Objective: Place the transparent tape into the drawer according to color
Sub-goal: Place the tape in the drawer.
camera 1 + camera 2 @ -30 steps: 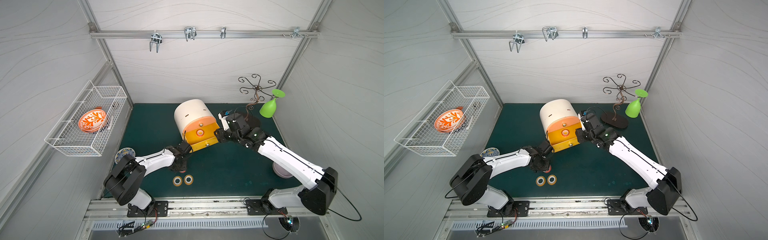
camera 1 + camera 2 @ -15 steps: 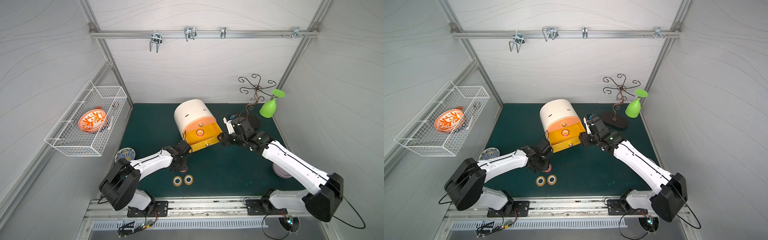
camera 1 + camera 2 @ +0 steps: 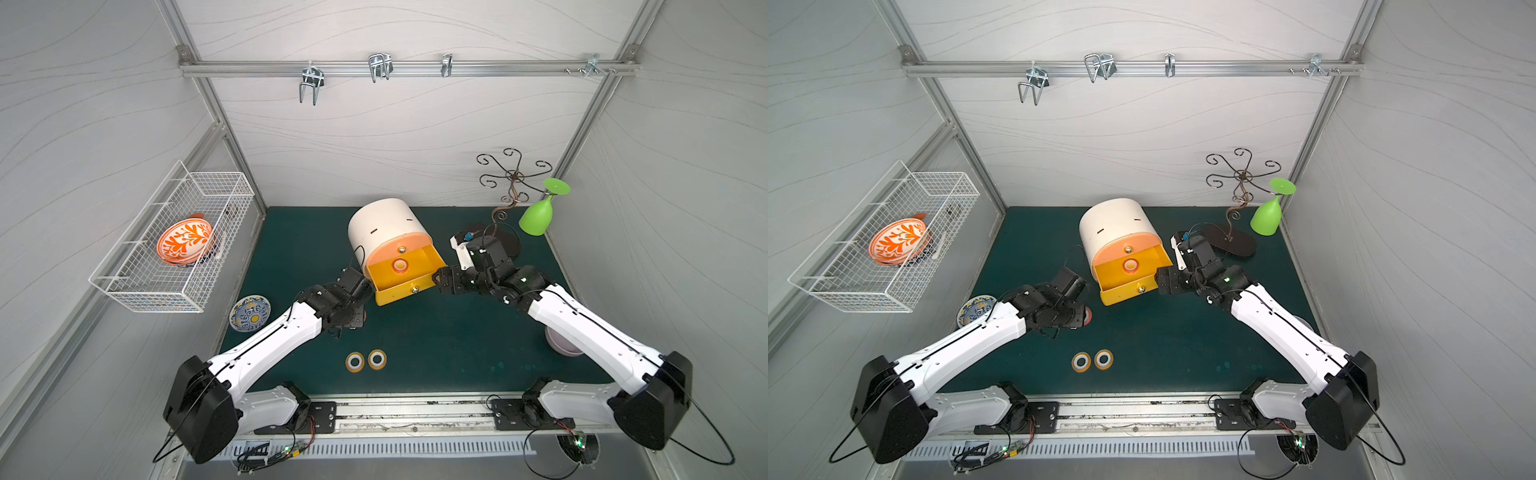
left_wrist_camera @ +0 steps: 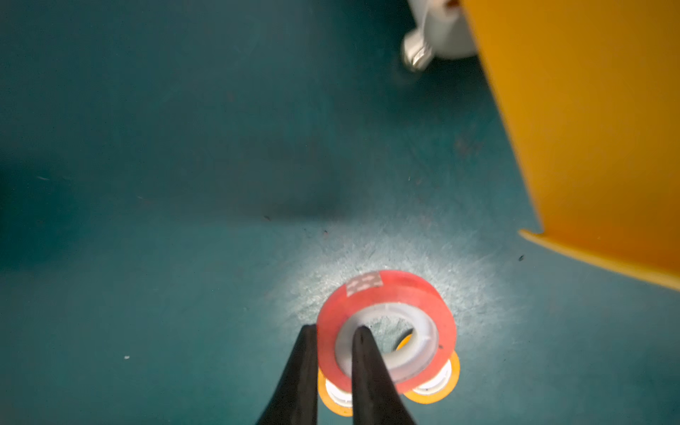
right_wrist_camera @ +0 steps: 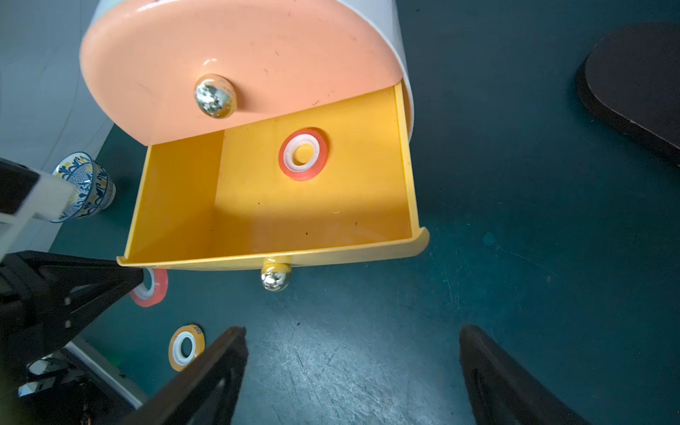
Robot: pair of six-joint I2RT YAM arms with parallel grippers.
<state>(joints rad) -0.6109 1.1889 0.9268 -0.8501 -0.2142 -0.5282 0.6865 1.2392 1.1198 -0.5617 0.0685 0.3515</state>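
The yellow drawer's empty near corner [image 3: 388,283] is outward of the left gripper, so the robot next needs to move that gripper up and outward over the drawer's side to release the red roll.
My left gripper [image 4: 335,328] is shut on a red tape roll [image 4: 397,290], one finger through its white core and one outside. The roll hangs above the mat just left of the open yellow drawer [image 3: 401,291]. A second red roll [image 5: 285,162] lies flat inside that drawer [image 5: 257,209]; it shows in both top views [image 3: 400,260] [image 3: 1130,260]. Two orange rolls [image 3: 355,362] [image 3: 377,359] lie side by side on the mat near the front. My right gripper [image 5: 352,331] is open and holds nothing, by the drawer's right front corner [image 3: 438,280].
The drawer belongs to a white cabinet [image 3: 382,222] whose peach upper drawer [image 5: 239,55] is closed. A wire basket [image 3: 137,286] with an orange bowl hangs at left. A blue patterned dish [image 3: 250,318], a green goblet [image 3: 538,216], a metal stand [image 3: 505,243] and a pale bowl [image 3: 559,345] stand around.
My right gripper's jaws have spread wide and the hand has drawn back a little from the drawer. The left gripper stays shut on the red roll and has lifted it up and toward the back.
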